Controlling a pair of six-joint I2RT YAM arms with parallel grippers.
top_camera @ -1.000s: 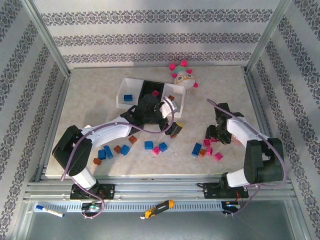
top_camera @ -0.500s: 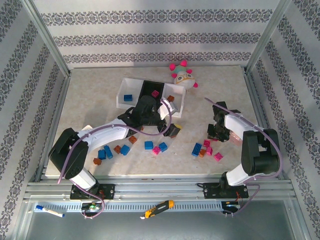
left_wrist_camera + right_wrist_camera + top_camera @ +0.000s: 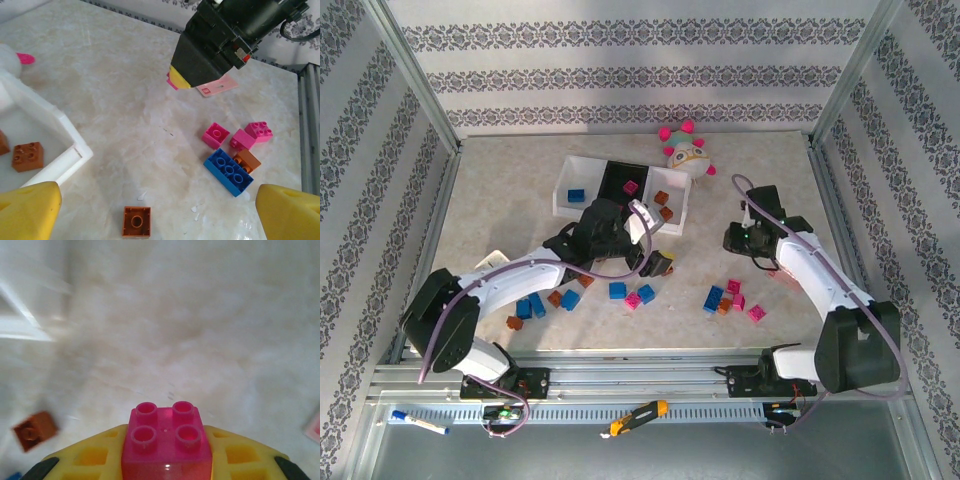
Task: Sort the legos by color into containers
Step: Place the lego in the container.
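The robot's right gripper will next move outward, past the orange legos and over the black bin with a pink lego (image 3: pixel 621 184), to let go of the matching magenta lego.
My right gripper (image 3: pixel 733 238) is shut on a magenta lego (image 3: pixel 166 440), studs up between its yellow fingers, held above the table right of the containers (image 3: pixel 582 172). The row has a white bin with a blue lego, a black bin with a pink one, and a white bin (image 3: pixel 65 150) with orange legos (image 3: pixel 27 156). My left gripper (image 3: pixel 660 264) hovers open, its yellow fingertips (image 3: pixel 25 210) wide apart over an upside-down orange lego (image 3: pixel 136 221). Loose legos lie in groups: blue and orange ones (image 3: pixel 535 303) at the left, blue and pink (image 3: pixel 633 297) in the middle, mixed (image 3: pixel 227 171) at the right.
A plush toy with pink spikes (image 3: pixel 685 150) sits behind the bins. A small pink card (image 3: pixel 217 86) lies on the table under the right gripper. Metal frame rails run along the table's edges, with the arm bases at the near edge.
My right gripper closed on a magenta lego from the right-hand group and lifted it up and toward the bins. My left arm shifted slightly, its gripper staying open.
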